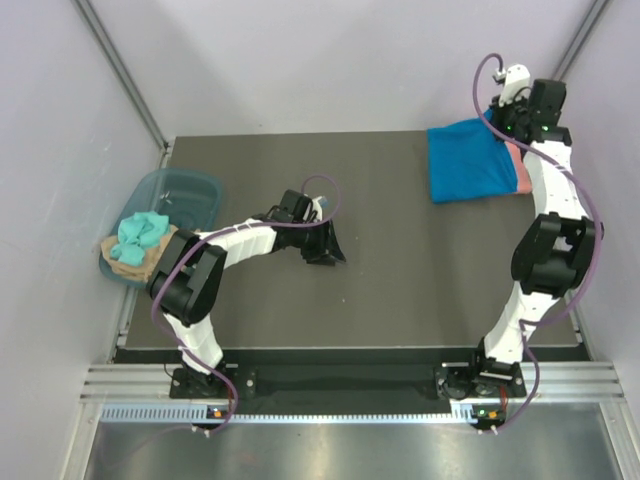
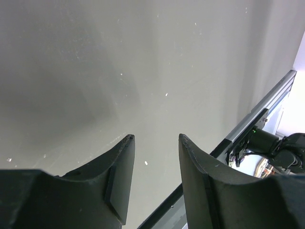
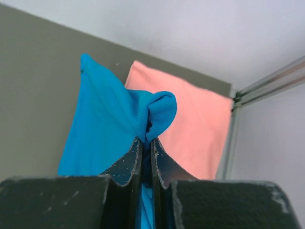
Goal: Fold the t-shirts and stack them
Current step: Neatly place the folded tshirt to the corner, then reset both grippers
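Note:
The uncovered pink strip point(image 1: 521, 173) point(image 3: 198, 125) is below my right gripper and to its right in the top view. I should move there, lower and release to cover the strip.
A bright blue t-shirt point(image 1: 468, 160) lies folded at the table's far right corner, on top of a salmon pink t-shirt point(image 1: 520, 172) whose edge shows on its right. My right gripper point(image 3: 147, 140) is shut on a bunched fold of the blue t-shirt point(image 3: 102, 126), lifting that edge above the pink t-shirt point(image 3: 193, 129). In the top view the right gripper point(image 1: 505, 128) sits at the blue shirt's far right corner. My left gripper point(image 1: 326, 245) hovers low over the bare middle of the table. Its jaws point(image 2: 156, 137) stand open with nothing between them.
A translucent blue-grey tub point(image 1: 185, 190) sits on the table at its left edge, with a teal cloth point(image 1: 140, 232) and a tan cloth point(image 1: 125, 258) at the tub's near end. Metal frame posts rise at both far corners. The table's near edge rail point(image 2: 259, 107) shows past the left fingers.

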Available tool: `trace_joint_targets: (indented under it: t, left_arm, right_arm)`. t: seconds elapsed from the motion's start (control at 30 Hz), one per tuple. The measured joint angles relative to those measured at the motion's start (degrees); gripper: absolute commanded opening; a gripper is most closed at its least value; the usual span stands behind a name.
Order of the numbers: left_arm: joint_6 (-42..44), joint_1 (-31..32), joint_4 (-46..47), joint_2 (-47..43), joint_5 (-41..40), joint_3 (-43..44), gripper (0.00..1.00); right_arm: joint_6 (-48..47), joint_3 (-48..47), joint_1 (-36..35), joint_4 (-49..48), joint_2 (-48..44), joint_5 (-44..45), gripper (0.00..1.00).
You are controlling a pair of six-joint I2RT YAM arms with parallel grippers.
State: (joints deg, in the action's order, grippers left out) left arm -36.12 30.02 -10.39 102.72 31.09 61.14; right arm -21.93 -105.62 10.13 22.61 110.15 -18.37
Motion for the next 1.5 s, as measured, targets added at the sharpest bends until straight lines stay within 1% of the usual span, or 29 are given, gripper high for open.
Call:
trace_joint_targets:
  t: [0.23,0.27,0.5,0.6,0.67,0.8,0.83,0.87,0.93,0.97,1.07,1.13,1.17,1.23,1.37,1.43,1.5]
  left_arm:
    - [0.0,0.0,0.2,0.2,0.1,0.0,0.46]
    - [0.0,0.0,0.2,0.3,0.1,0.0,0.46]
    - [0.0,0.0,0.2,2.0,0.2,0.0,0.47]
    - [0.0,0.0,0.2,2.5,0.3,0.0,0.46]
    - [0.0,0.0,0.2,2.9,0.5,0.0,0.46]
    - [0.1,0.0,0.1,3.3,0.8,0.0,0.46]
    - [0.1,0.0,0.0,3.3,0.8,0.0,0.46]
    - [0.1,0.0,0.0,3.3,0.8,0.0,0.46]
    - [0.3,0.0,-0.2,3.3,0.8,0.0,0.46]
    - [0.3,0.0,-0.4,3.3,0.8,0.0,0.47]
    - [0.3,0.0,-0.5,3.3,0.8,0.0,0.47]
    - [0.3,0.0,-0.8,3.3,0.8,0.0,0.47]
    - [0.3,0.0,-1.0,3.3,0.8,0.0,0.47]
    - [0.3,0.0,-1.3,3.3,0.8,0.0,0.47]
    - [0.3,0.0,-2.1,2.6,1.2,0.0,0.47]
    - [0.3,0.0,-2.6,1.4,1.5,0.0,0.47]
    - [0.3,0.0,-2.9,-0.9,2.4,0.1,0.47]
  right_arm:
    - [-0.2,-4.5,1.9,1.2,1.1,0.2,0.0]
    - [-0.2,-7.0,2.1,2.5,2.6,0.0,0.0]
    - [0.1,-23.3,4.0,3.8,16.2,-1.2,0.0]
    - [0.3,-27.2,4.8,3.5,21.1,-1.2,0.01]
    - [0.8,-28.2,5.3,2.4,24.1,-1.0,0.04]
    - [2.1,-32.1,5.9,-0.9,30.5,0.1,0.06]
    - [2.6,-33.0,6.0,-1.6,31.9,0.4,0.1]
    - [3.0,-34.0,6.1,-2.8,33.4,0.8,0.19]
    - [3.9,-34.2,6.2,-4.8,34.9,2.1,0.32]
    - [4.4,-34.2,6.2,-5.9,35.6,3.0,0.44]
    - [5.7,-34.2,6.3,-8.8,36.5,5.1,0.48]
    - [6.7,-34.1,6.3,-10.4,36.4,6.0,0.54]
    - [7.2,-33.5,6.3,-11.4,36.0,6.6,0.62]
    - [8.8,-30.6,6.3,-12.8,34.2,8.2,0.68]
    - [12.2,-24.5,6.1,-12.6,29.7,11.5,0.68]
    - [14.8,-21.1,6.0,-11.8,26.4,12.3,0.71]
    - [18.3,-15.8,5.9,-10.2,21.5,12.6,0.99]
